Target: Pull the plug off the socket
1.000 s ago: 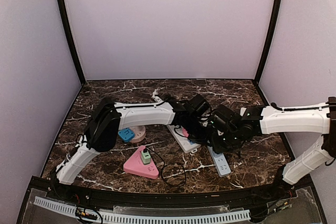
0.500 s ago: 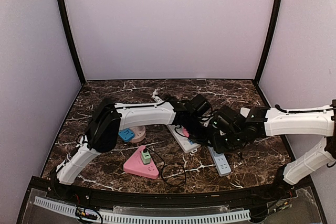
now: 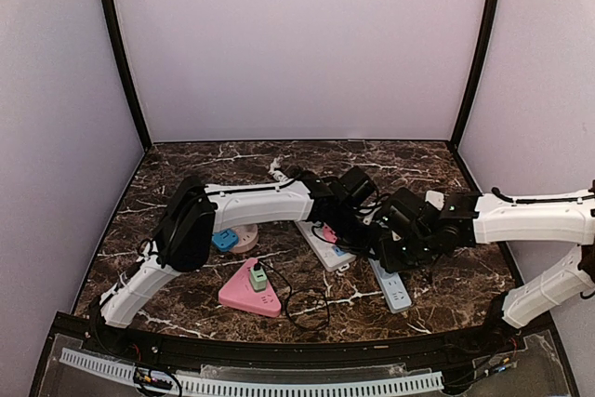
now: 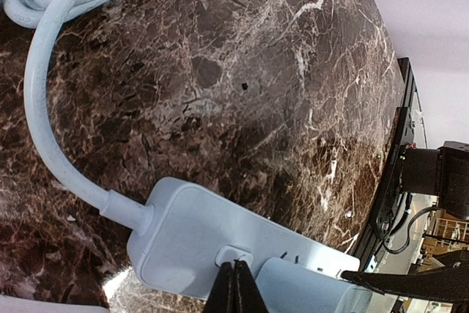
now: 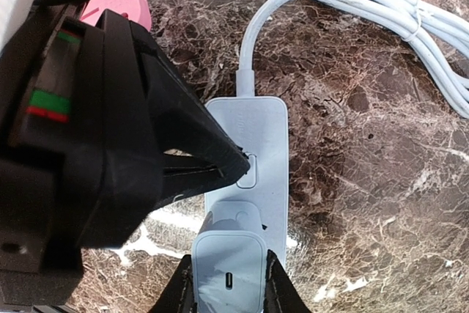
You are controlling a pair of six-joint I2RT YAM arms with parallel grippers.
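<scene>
I need to lift the plug off the power strip with my right gripper next, carry it outward and down to the far part of the marble table, and let go of it there, because that part is bare.
A white power strip [image 5: 267, 126] lies on the marble table, with a white charger plug [image 5: 229, 258] standing in its socket. My right gripper [image 5: 229, 287] is shut on the plug, one finger on each side. My left gripper [image 4: 236, 267] is shut and empty, its tips pressed down on the strip's button beside the plug [image 4: 311, 287]. In the top view both grippers meet at the table's middle right: left [image 3: 361, 223], right [image 3: 383, 253]. The strip's near end [image 3: 395, 295] shows below them and the plug is hidden.
The strip's white cable [image 5: 381, 5] is coiled behind it. A second white strip with a pink plug [image 3: 325, 246], a pink triangular socket with a green plug [image 3: 249, 293] and a round pink socket with a blue plug [image 3: 232, 239] lie to the left. A black cable [image 3: 302, 309] loops nearby.
My right arm has shifted slightly to the right and lower. The left gripper stays pressed on the strip. The plug's position on the strip shows no clear change.
</scene>
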